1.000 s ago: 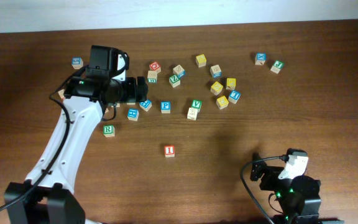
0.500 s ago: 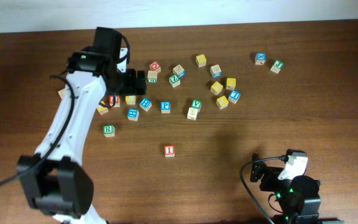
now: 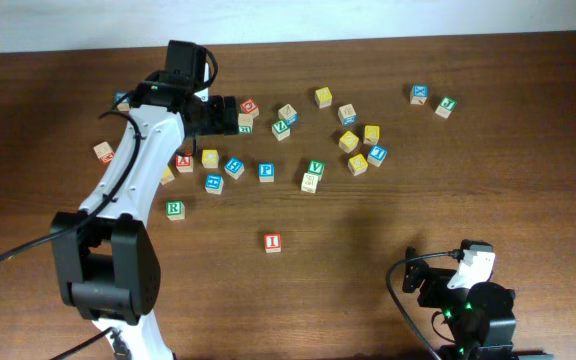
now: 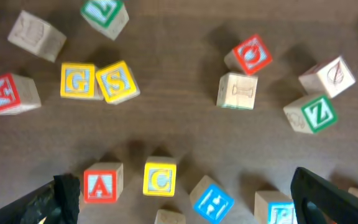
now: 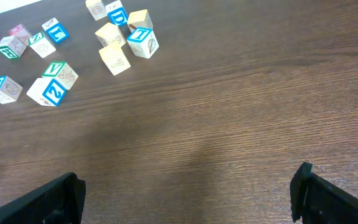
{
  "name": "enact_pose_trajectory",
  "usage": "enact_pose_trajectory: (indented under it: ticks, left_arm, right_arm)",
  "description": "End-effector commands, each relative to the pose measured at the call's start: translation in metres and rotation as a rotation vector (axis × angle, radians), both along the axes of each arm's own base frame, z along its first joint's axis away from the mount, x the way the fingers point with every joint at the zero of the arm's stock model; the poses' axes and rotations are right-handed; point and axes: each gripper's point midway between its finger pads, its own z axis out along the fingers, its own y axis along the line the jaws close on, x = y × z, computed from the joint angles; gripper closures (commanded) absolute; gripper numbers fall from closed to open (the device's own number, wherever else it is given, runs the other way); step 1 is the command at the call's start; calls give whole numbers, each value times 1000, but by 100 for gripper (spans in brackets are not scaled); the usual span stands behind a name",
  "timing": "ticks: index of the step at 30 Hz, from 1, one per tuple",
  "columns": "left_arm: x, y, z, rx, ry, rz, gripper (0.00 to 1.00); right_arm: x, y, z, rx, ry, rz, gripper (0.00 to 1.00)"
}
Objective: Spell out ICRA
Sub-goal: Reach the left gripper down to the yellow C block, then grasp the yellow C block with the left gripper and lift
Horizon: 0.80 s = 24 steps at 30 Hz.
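The red A and yellow C both show between my left gripper's open fingers, so it lowers and narrows them around the C block alone next.
The red I block (image 3: pixel 273 241) stands alone in the middle front of the table. The green R block (image 3: pixel 174 209) lies to its left. A red A block (image 3: pixel 184 162) and a yellow C block (image 3: pixel 210 158) sit side by side; the left wrist view shows A (image 4: pixel 101 183) and C (image 4: pixel 160 178) between my fingers, below them. My left gripper (image 3: pixel 226 113) (image 4: pixel 179 202) is open and empty, hovering just behind these blocks. My right gripper (image 3: pixel 430 283) (image 5: pixel 185 199) is open and empty at the front right, over bare wood.
Several more letter blocks are scattered across the back: yellow G (image 4: pixel 78 81) and S (image 4: pixel 117 81), a second red A (image 4: pixel 8 93), red C (image 4: pixel 252 54), green Z (image 4: pixel 316 114), blue P (image 3: pixel 266 171), and a cluster at the right (image 3: pixel 358 145).
My left gripper has moved toward the back of the table, uncovering the A and C blocks. The right arm has not moved.
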Motion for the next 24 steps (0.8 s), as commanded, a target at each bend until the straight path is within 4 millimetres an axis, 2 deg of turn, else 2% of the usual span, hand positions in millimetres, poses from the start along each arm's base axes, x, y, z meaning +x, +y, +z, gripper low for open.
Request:
enact_pose_trajectory:
  ticks: [1, 5, 12, 15, 19, 24]
  left_arm:
    - [8, 0, -4, 3, -15, 19, 1]
    - [15, -1, 0, -4, -48, 19, 1]
    - [16, -1, 0, -4, -52, 19, 1]
    - [13, -1, -4, 0, -33, 18, 1]
    - [11, -1, -23, 14, 12, 8, 1]
    - [10, 0, -26, 15, 19, 8, 1]
  right_arm:
    - [0, -3, 2, -9, -5, -15, 2]
    - [0, -3, 2, -8, -4, -15, 2]
    - [0, -3, 2, -8, -4, -15, 2]
    - [0, -3, 2, -9, -4, -16, 2]
    - [0, -3, 2, -9, -5, -15, 2]
    - [0, -3, 2, -9, -5, -15, 2]
